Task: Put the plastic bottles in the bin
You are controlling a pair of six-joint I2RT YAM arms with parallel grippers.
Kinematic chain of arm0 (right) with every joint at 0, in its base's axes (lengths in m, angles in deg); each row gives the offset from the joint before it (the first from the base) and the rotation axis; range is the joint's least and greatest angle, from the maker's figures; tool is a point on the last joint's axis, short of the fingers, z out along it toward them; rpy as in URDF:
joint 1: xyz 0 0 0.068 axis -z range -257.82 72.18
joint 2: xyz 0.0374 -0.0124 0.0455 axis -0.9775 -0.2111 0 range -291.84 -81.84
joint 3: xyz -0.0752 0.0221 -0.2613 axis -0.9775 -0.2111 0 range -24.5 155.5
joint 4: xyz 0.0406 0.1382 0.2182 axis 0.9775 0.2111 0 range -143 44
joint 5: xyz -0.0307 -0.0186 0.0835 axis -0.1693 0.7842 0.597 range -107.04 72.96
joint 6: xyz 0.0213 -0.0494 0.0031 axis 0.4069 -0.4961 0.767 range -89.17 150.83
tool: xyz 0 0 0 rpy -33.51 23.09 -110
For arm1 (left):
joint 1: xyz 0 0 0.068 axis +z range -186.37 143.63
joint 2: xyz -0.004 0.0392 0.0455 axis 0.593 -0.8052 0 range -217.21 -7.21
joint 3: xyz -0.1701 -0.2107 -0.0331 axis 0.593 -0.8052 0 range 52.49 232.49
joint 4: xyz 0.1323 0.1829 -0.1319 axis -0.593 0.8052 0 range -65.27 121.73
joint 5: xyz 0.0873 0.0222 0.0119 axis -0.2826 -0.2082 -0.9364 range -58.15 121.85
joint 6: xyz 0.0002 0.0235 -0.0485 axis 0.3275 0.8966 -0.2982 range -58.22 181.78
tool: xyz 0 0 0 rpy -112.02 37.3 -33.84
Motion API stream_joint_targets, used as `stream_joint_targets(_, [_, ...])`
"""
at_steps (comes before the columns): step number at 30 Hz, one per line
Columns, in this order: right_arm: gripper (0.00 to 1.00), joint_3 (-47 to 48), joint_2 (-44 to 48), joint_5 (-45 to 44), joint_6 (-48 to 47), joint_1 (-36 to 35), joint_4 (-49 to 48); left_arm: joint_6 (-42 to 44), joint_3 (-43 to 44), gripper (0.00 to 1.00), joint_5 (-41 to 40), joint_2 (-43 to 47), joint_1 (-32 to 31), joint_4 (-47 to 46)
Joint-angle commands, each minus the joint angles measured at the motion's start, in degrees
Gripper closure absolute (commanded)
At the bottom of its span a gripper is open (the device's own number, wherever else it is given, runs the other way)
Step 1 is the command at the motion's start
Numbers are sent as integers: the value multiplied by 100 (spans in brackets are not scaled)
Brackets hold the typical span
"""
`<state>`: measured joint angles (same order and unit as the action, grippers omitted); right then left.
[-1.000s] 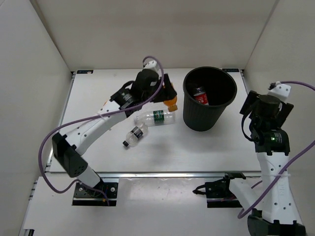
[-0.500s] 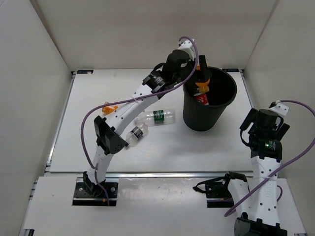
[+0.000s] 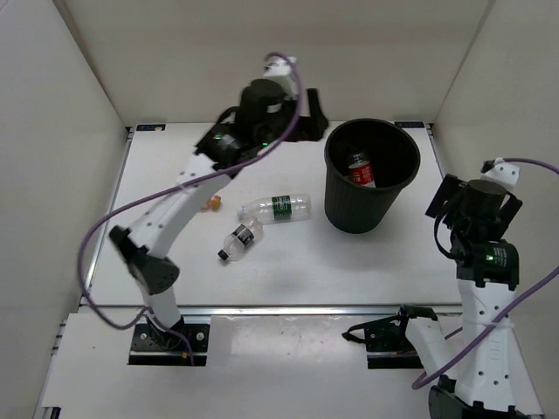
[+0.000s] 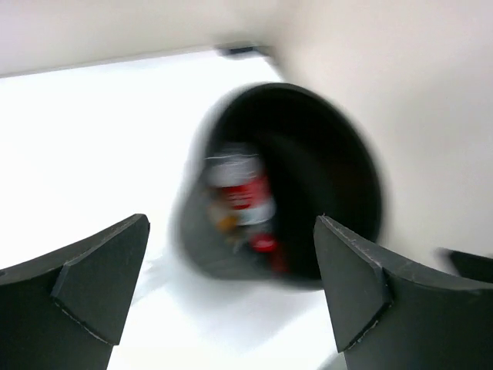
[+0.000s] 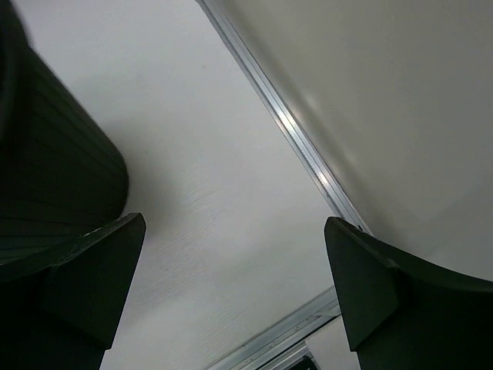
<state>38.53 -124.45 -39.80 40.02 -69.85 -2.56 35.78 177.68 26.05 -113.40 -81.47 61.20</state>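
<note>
My right gripper will swing left in the top view next and lower onto the black-cap bottle's dark label [image 3: 244,234], as the black-cap bottle is below it that way.
The black bin [image 3: 354,214] stands at the back right of the table. Inside it lies a red-label bottle [image 3: 359,172], and the blurred left wrist view shows this bottle [image 4: 240,189] with an orange patch [image 4: 225,220] beside it. My left gripper [image 3: 313,122] hangs open and empty just left of the bin's rim [image 4: 362,154]. On the table lie a clear green-label bottle [image 3: 276,208] and a clear black-cap bottle [image 3: 239,241]. A bit of orange [image 3: 212,203] shows beside the left arm. My right gripper [image 3: 440,201] is open and empty to the right of the bin [image 5: 54,185].
White walls enclose the table on three sides. An aluminium rail [image 5: 308,158] runs along the table's right edge near my right gripper. The left arm's purple cable [image 3: 113,223] loops over the left half of the table.
My left gripper swung an orange bottle over the bin, opened and let it drop in, then drew back to the left of the rim. The right arm shifted only slightly.
</note>
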Motion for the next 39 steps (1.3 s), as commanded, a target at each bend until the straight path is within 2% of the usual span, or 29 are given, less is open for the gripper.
stream_joint_targets(1, [1,876,-158,324,-233,-408,141,288,-1026,1,-745,1238,659,807])
stream_joint_targets(2, [0,1183,-334,560,-260,-610,264,245,-1545,2,-1051,1554,826,879])
stream_joint_targets(3, [0,1290,-431,963,-321,-708,326,140,-1828,2,-1098,1706,958,1019])
stream_joint_targets(4, [1,1439,-606,1350,-304,-1039,379,69,-2466,1,-994,2055,1273,1072])
stream_joint_targets(5, [1,1589,-826,1536,-286,-1495,475,-53,-3221,2,-506,2441,1763,1012])
stream_joint_targets(6, [1,1677,-941,1721,-199,-1839,511,-150,-3603,2,-222,2645,2046,985])
stream_joint_targets(7, [1,1739,-1151,1331,28,-2600,502,-264,-4381,1,233,3074,2545,802])
stream_joint_targets(8, [1,1809,-1397,1049,108,-3590,494,-352,-5067,1,272,3487,2942,722])
stream_joint_targets(9, [0,1845,-1678,298,188,-4096,485,-397,-5596,1,73,3857,3102,704])
stream_joint_targets(10, [1,1906,-1750,-406,214,-5050,485,-362,-5767,1,1,4008,3278,765])
stream_joint_targets(11, [1,2220,-2099,-561,93,-5555,467,-345,-5960,1,-182,4184,3367,852])
stream_joint_targets(12, [1,2380,-2442,-380,-30,-5604,467,-292,-6058,2,-324,4299,3376,1010])
stream_joint_targets(13, [1,2677,-2636,283,-144,-5500,424,-274,-6085,1,-395,4300,3350,1168])
stream_joint_targets(14, [1,2697,-2812,1091,-250,-5351,145,-300,-6207,1,-543,4326,3315,1248])
stream_joint_targets(16, [3,2347,-2998,1912,-479,-5331,-620,-353,-6462,1,-571,4414,3341,1275])
stream_joint_targets(19, [2,1951,-3305,2215,-822,-5761,-1386,-467,-6823,2,-465,4590,3561,1354])
stream_joint_targets(21, [1,2055,-3884,2066,-753,-5999,-1484,-564,-6972,1,-491,4765,3631,1406])
stream_joint_targets(25, [4,2644,-5018,1706,1132,-6017,-1308,-854,-7104,1,-1106,5063,3684,1775])
stream_joint_targets(30, [1,2574,-5677,-252,2769,-6764,-1835,-705,-7044,1,-1318,5371,3781,2135])
stream_joint_targets(34, [1,2601,-6267,-545,3264,-6879,-2142,-862,-6867,1,-1317,5994,3404,2558])
stream_joint_targets(39, [1,2478,-6575,-851,3914,-7080,-2556,-705,-6841,1,-1485,6277,3438,3049])
